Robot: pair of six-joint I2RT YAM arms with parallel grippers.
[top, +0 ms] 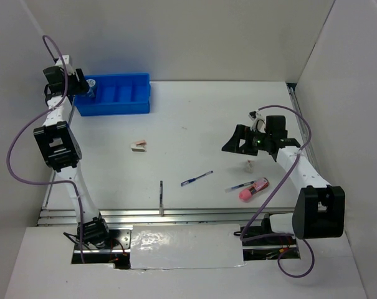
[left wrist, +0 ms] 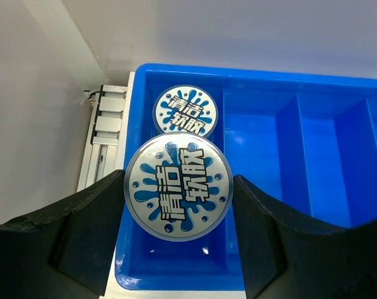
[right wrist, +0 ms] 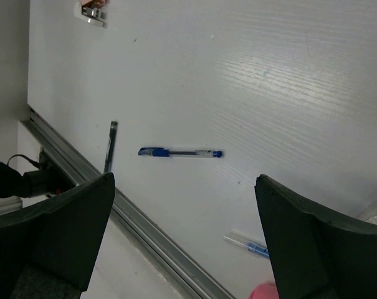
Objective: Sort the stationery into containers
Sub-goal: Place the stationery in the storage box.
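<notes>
The left gripper moves down into the blue tray's end section next, on the near side of the second tub of cleaning gel, because that part of the section lies empty.
My left gripper is shut on a round blue-and-white tub of cleaning gel and holds it over the leftmost compartment of the blue tray. A second tub of cleaning gel lies at the far end of that compartment. My right gripper is open and empty above the table's right side. On the table lie a blue pen, a second pen, a pink tube, a dark stick, a pink-white eraser and a small white eraser. The right wrist view shows the blue pen and the stick below the open jaws.
A metal rail runs along the table's near edge, close to the stick. White walls enclose the table at the back and sides. The tray's other compartments hold nothing visible. The tray sits in the far left corner.
</notes>
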